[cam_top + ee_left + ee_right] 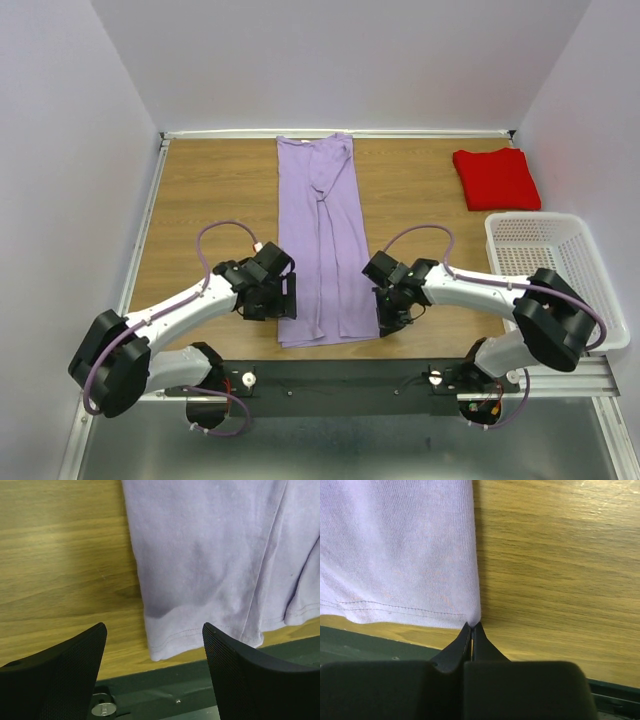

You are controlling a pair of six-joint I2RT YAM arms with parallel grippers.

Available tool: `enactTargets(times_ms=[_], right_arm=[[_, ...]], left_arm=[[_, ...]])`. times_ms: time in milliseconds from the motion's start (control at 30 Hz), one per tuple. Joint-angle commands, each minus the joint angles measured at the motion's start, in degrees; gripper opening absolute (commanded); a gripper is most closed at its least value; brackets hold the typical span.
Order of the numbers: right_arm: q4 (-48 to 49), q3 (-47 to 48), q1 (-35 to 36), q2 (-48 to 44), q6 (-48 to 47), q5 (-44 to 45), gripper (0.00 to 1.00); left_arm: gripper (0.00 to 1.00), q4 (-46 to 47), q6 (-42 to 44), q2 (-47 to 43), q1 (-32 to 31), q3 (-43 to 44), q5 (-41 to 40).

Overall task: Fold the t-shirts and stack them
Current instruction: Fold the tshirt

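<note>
My left gripper moves down and back onto the lavender t-shirt's loose corner (284,342) (157,653) next, as my right gripper already pinches the other hem corner.
The lavender t-shirt (325,240) lies folded lengthwise into a long strip down the table's middle, hem toward me. My left gripper (283,300) is open beside its near left corner; in the left wrist view the hem corner (165,647) lies between the spread fingertips (95,645), untouched. My right gripper (385,322) is shut at the near right corner; in the right wrist view its tips (472,627) pinch the hem corner of the shirt (400,555). The red t-shirt (496,178) lies folded at the far right.
A white perforated basket (590,265) stands at the right edge beside my right arm. The table's near edge and black mounting rail (350,375) run just below the shirt's hem. Walls enclose the far and side edges.
</note>
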Motion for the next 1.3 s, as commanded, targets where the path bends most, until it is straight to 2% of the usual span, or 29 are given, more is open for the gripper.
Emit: enactTargets(times_ms=[0,100,133,233,567,800,1267], right_arm=[[-0.68,-1.5,0.46,-1.63,-0.29,2.67,0.0],[-0.77,-0.98,0.46,-1.9,-0.56,2.32,0.01],[-0.77,-0.8,0.46,-2.07,-0.73,2.23,0.01],[-1.03,-0.62,0.46,-2.95,-1.08,2.32,0.01],[-1.64,-0.36,0.45,-4.62,-2.66,1.88,0.01],[-1.56,-0.89,0.46,-5.68,-3.63,1.35,0.0],[-1.56,-1.41,0.46,-6.82,-4.86,1.61,0.01]], left_arm=[[0.84,-0.95,-2.88,1.0,-2.57,-0.21,2.02],[0.79,-1.13,-4.19,1.79,-3.8,0.05,1.31],[0.73,-1.13,-4.37,2.05,-3.89,0.14,1.49],[0.65,-1.65,-4.55,2.67,-4.16,0.14,1.75],[0.54,-3.41,-9.82,3.02,-7.4,0.14,2.1],[0.53,-2.71,-12.46,5.13,-8.73,-0.38,1.84],[0.39,-0.6,-14.66,10.85,-12.59,-0.12,2.37]])
